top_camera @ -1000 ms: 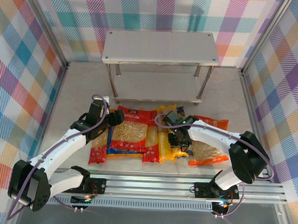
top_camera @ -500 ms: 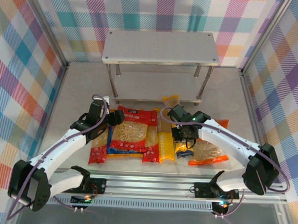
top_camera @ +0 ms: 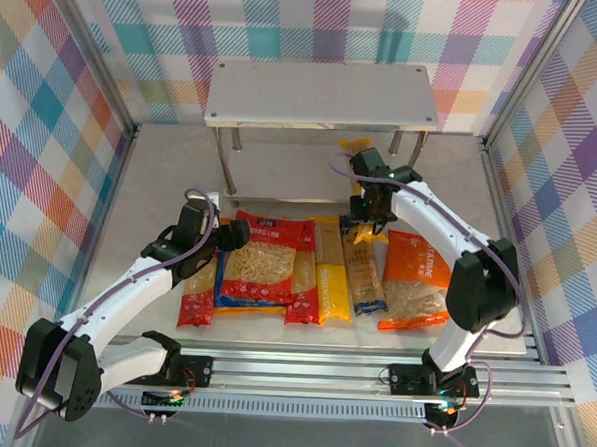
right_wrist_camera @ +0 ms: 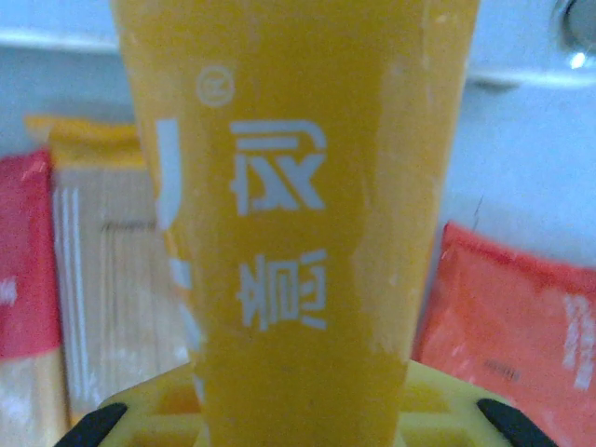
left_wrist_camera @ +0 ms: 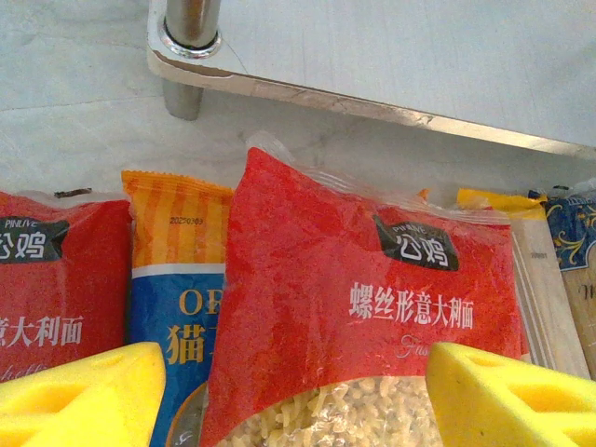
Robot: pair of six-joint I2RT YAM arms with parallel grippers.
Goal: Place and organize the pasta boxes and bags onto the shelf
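Note:
The right gripper carries the yellow bag outward and down next, to release it on the shelf's lower level, at the bare end beside the shelf's legs.
My right gripper (right_wrist_camera: pixel 298 410) is shut on a long yellow pasta bag (right_wrist_camera: pixel 298 186), held up in front of the shelf's lower tier (top_camera: pixel 311 174); its yellow tip (top_camera: pixel 359 146) shows by the shelf's right legs. My left gripper (left_wrist_camera: pixel 298 400) is open, its yellow fingers (left_wrist_camera: pixel 84 391) standing either side of a red bag (left_wrist_camera: pixel 372 298) with a clear window. In the top view my left gripper (top_camera: pixel 233 236) sits at that red bag (top_camera: pixel 262 257), and my right gripper (top_camera: pixel 369 202) hangs beyond the row. A blue-and-orange bag (left_wrist_camera: pixel 172 307) lies under the red bag's left side.
On the table lie a row of packs: a red pack (top_camera: pixel 196 300), another red pack (top_camera: pixel 302 284), a yellow bag (top_camera: pixel 331 270), a dark blue bag (top_camera: pixel 364 272) and an orange bag (top_camera: pixel 416 280). The shelf's top board (top_camera: pixel 320 94) stands at the back. Checked walls close in both sides.
My right gripper has lifted the yellow pasta bag out of the row and carried it away from me toward the shelf. The left arm has not moved.

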